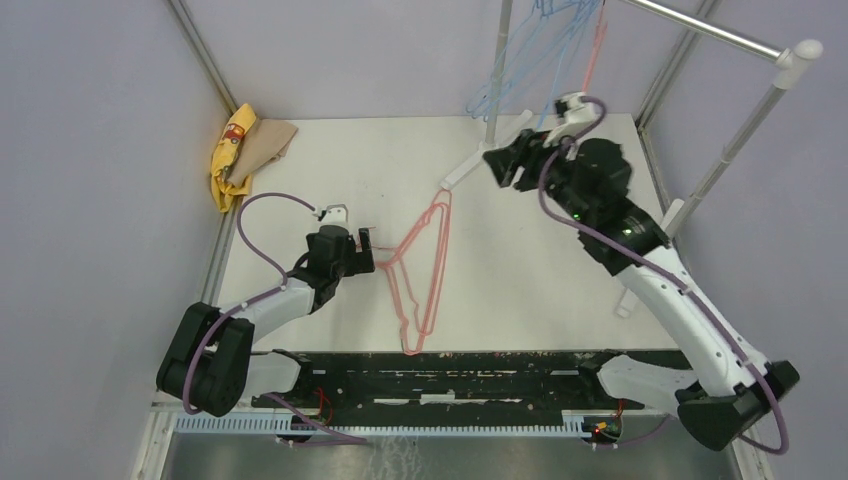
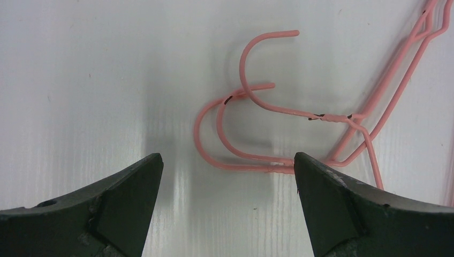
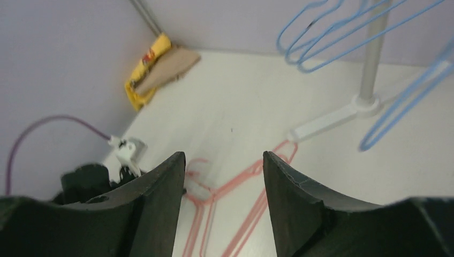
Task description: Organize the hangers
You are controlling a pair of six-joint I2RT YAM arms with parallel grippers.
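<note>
The top pink hanger's near arm lies apart from the others, so I will next move my right gripper down, back and toward my left gripper, onto that arm.
Several pink hangers (image 1: 424,272) lie stacked flat on the white table, hooks pointing left. My left gripper (image 1: 366,252) is open and low over the table, right at those hooks. In the left wrist view the pink hooks (image 2: 243,115) lie just beyond my open left gripper (image 2: 228,163); nothing is between the jaws. Several light blue hangers (image 1: 530,60) and a pink one (image 1: 593,55) hang from the rack at the back. My right gripper (image 1: 508,160) is open and empty, raised near the rack. The pink hangers (image 3: 241,184) and blue hangers (image 3: 326,32) show beyond my right gripper (image 3: 224,156).
The white-and-silver rack has a pole (image 1: 497,75), a foot (image 1: 470,165) on the table and a top bar (image 1: 715,30) at the right. A yellow and tan cloth bundle (image 1: 245,150) lies in the back left corner. Walls enclose the table.
</note>
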